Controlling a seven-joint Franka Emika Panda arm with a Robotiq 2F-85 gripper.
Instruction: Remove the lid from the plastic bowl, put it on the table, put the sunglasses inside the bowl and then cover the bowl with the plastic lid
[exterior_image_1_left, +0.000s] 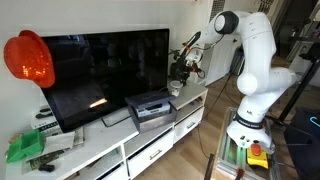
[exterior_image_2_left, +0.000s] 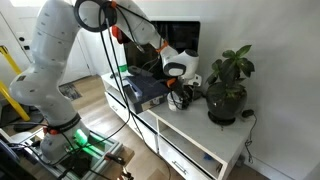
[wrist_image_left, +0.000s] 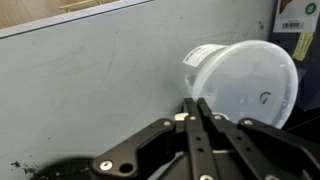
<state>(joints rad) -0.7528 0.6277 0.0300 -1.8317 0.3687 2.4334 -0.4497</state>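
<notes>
My gripper is at the lid's rim (wrist_image_left: 198, 88) and will move down a little before it opens its fingers to let it go, because it is still slightly too high to let go here.
In the wrist view the plastic bowl (wrist_image_left: 240, 85) is a small whitish round container on the white table (wrist_image_left: 90, 90), with its plastic lid (wrist_image_left: 255, 90) facing the camera. My gripper (wrist_image_left: 197, 103) has its two black fingers pressed together, with the tips right at the lid's lower left rim, so it seems shut on that thin rim. In both exterior views the gripper (exterior_image_1_left: 181, 72) (exterior_image_2_left: 180, 95) reaches down to the bowl's rim between the grey box-shaped device and the potted plant, with the bowl visible just below it. I cannot make out the sunglasses.
A large television (exterior_image_1_left: 105, 70) stands on the table (exterior_image_1_left: 110, 150). The grey box-shaped device (exterior_image_2_left: 145, 92) sits beside the gripper. A dark potted plant (exterior_image_2_left: 228, 85) stands on its other side. A dark shape (wrist_image_left: 55, 170) lies at the wrist view's lower left edge.
</notes>
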